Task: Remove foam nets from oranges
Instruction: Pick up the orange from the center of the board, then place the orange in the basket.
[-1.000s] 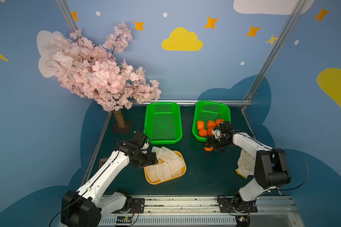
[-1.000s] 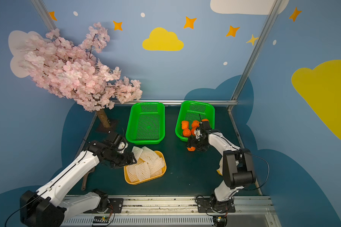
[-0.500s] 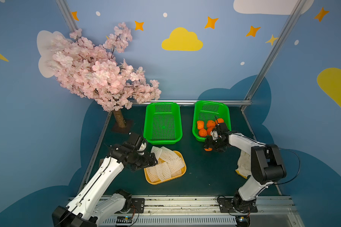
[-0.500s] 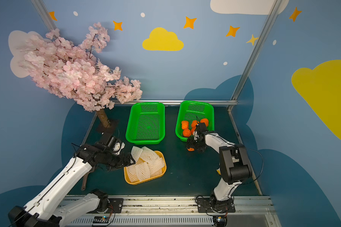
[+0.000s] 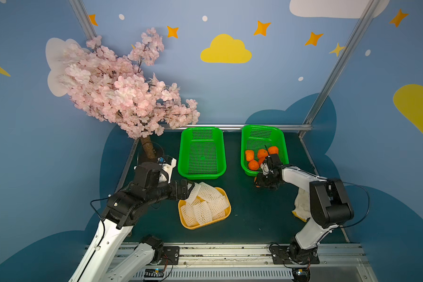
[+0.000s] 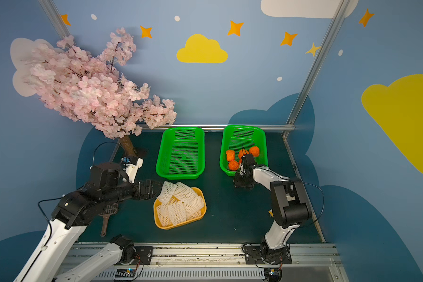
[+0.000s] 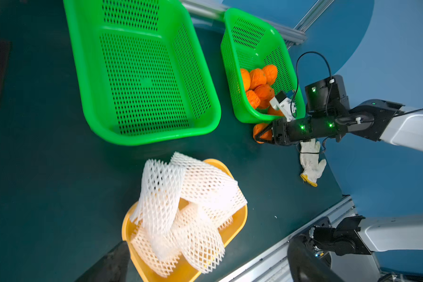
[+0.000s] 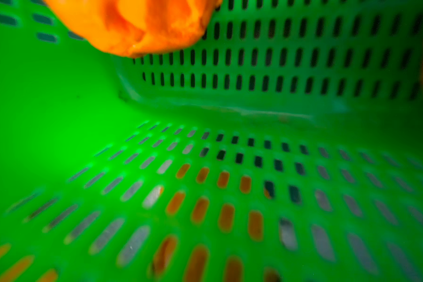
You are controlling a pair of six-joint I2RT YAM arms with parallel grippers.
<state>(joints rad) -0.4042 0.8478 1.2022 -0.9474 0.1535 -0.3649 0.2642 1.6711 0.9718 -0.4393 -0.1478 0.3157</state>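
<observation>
My right gripper lifts up past the basket's near rim next, then moves outward over the oranges in the basket to release its own orange, still outside.
Several white foam nets lie piled in a yellow tray, with no fruit in them. My left gripper is open well above the tray, its jaws set wide and holding nothing. Several bare oranges sit in the right green basket. One more orange rests on the table by that basket's near corner, and my right gripper is shut on it. The right wrist view shows only the basket wall and an orange.
An empty green basket stands behind the tray. A white work glove lies under the right arm. A pink blossom tree stands at the back left. A dark handled tool lies under the left arm. A metal rail runs along the front.
My left gripper's jaws have spread wider above the net pile, and the left arm's elbow has shifted. My right gripper's jaws have narrowed around the orange by the basket corner.
</observation>
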